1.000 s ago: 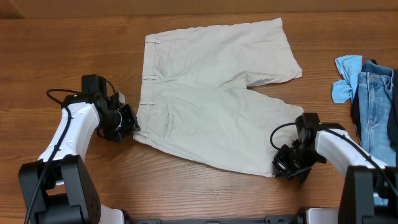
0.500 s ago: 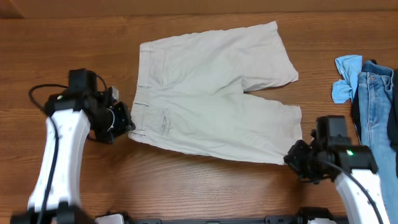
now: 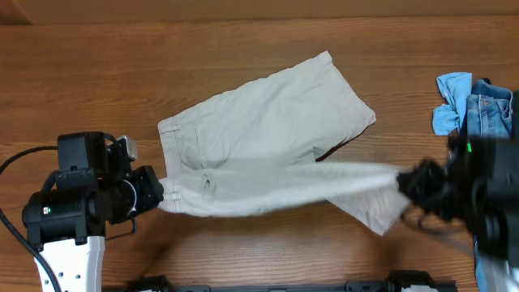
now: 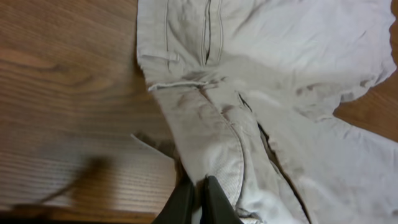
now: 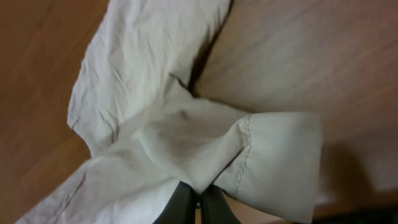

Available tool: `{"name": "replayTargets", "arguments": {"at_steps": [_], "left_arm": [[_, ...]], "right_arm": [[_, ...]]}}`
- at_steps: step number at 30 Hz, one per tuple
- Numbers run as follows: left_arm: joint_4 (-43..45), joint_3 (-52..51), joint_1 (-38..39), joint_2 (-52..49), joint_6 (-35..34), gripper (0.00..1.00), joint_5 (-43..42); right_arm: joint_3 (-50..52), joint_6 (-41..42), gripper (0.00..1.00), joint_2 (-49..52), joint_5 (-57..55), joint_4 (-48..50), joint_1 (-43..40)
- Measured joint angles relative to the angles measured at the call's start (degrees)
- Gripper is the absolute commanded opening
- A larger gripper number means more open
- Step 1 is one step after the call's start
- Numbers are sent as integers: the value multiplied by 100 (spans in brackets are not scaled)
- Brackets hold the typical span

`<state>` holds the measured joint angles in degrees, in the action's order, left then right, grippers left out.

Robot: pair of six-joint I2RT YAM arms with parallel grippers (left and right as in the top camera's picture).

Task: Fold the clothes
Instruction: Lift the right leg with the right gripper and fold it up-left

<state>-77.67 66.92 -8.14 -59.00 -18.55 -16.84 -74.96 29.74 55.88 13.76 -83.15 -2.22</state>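
The far part of the shorts' waistband already lies flat on the tabletop, so I will move my left gripper outward and down over it and release there.
The cream shorts [image 3: 268, 130] lie on the wooden table, the near side lifted and stretched between both grippers. My left gripper [image 3: 158, 195] is shut on the near end of the waistband [image 4: 211, 155], held above the table. My right gripper [image 3: 403, 185], blurred by motion, is shut on the hem of the near leg [image 5: 273, 155] and holds it up. The far leg and the far part of the waistband still rest on the table. The shorts also show in the right wrist view [image 5: 155, 74], with bare wood on both sides.
Blue denim jeans [image 3: 491, 130] and a small light-blue cloth [image 3: 450, 101] lie at the right edge of the table [image 3: 97, 73]. Bare wood shows left of the shorts in the left wrist view [image 4: 62, 93].
Both grippers have risen with the near edge of the shorts, which now hangs stretched between them. The shorts have turned and shifted; the far leg now points up and right.
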Motion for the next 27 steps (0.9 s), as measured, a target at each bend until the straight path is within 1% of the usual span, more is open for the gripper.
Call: {"name": "replayTargets", "arguments": {"at_steps": [3, 6, 9, 13, 14, 18, 23, 27], "left_arm": [[378, 0, 0, -142, -59, 4, 63], [918, 0, 0, -544, -61, 4, 107], [1375, 0, 0, -1152, -61, 4, 127], [2050, 0, 0, -1773, -61, 4, 105], [2253, 0, -11, -1945, -70, 4, 103], [2734, 0, -15, -2334, -81, 4, 107], [3276, 0, -15, -2708, -72, 4, 179], [3735, 0, -15, -2898, -57, 4, 280]], "right_arm": [[-28, -166, 4, 1034, 118, 673, 2], [-31, -608, 4, 2321, 442, 1816, 4], [-24, -944, 4, 3152, 820, 2898, 11], [-24, -1082, 4, 3602, 1287, 4203, 13], [-24, -1106, 4, 3689, 1495, 4682, 11], [-24, -914, 4, 3738, 1843, 5696, 13], [-24, -748, 4, 3777, 1915, 6376, 199], [-24, -723, 4, 4144, 1652, 6629, 531]]}}
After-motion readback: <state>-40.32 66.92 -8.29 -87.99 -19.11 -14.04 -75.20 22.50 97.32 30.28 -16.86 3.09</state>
